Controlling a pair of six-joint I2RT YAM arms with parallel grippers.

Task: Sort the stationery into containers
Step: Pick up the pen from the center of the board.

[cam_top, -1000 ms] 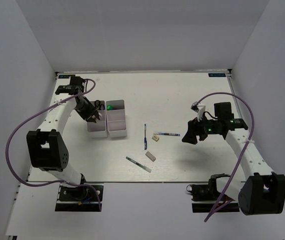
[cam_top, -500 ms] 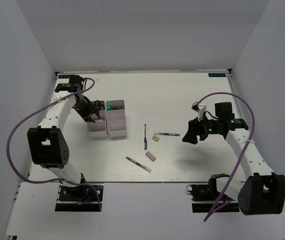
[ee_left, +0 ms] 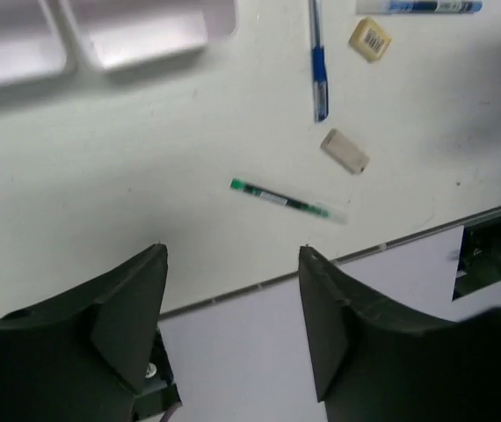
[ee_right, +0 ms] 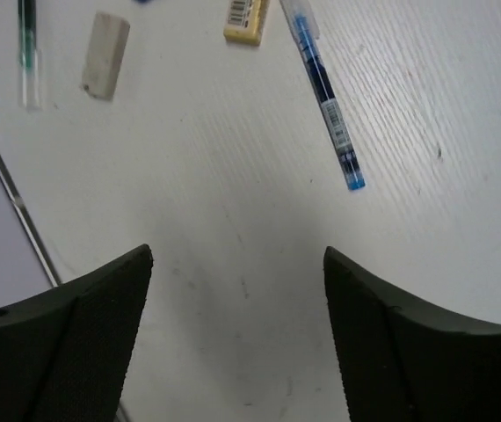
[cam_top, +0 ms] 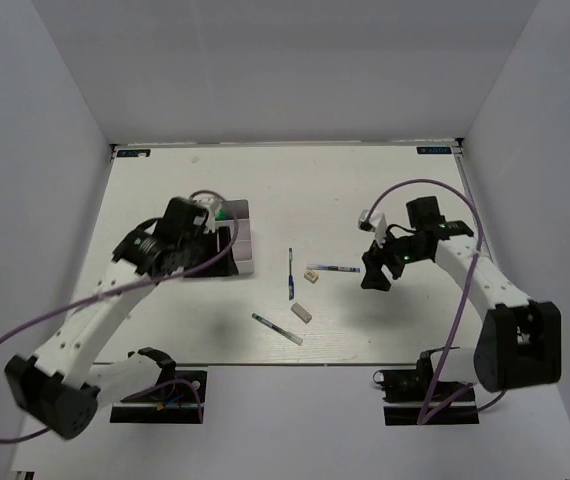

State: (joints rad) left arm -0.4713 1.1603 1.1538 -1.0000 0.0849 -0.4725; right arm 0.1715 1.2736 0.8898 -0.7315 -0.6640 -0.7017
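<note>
The clear end of the white-and-blue pen is below my right gripper, to its left in the top view, so I will move that gripper along the pen and lower it around that end.
The two pale containers (cam_top: 245,245) stand left of centre, largely covered by my left arm; their compartments (ee_left: 145,35) show in the left wrist view. On the table lie a blue pen (cam_top: 290,275), a white-and-blue pen (cam_top: 333,268), a beige eraser (cam_top: 313,279), a grey eraser (cam_top: 302,313) and a green-tipped pen (cam_top: 277,328). My left gripper (cam_top: 210,262) hangs open and empty high over the trays' near side (ee_left: 232,250). Just right of the white-and-blue pen (ee_right: 325,97), my right gripper (cam_top: 373,280) is open with nothing between its fingers (ee_right: 237,250).
A green-capped item (cam_top: 220,213) pokes out at the containers' far end. The table's near edge (ee_left: 409,242) runs below the green-tipped pen (ee_left: 286,200). White walls close in the table on the left, far and right sides.
My left arm has swung from the back left across the containers toward the middle, and its jaws have opened wide. The right gripper has shifted slightly down and left, opening a little more.
</note>
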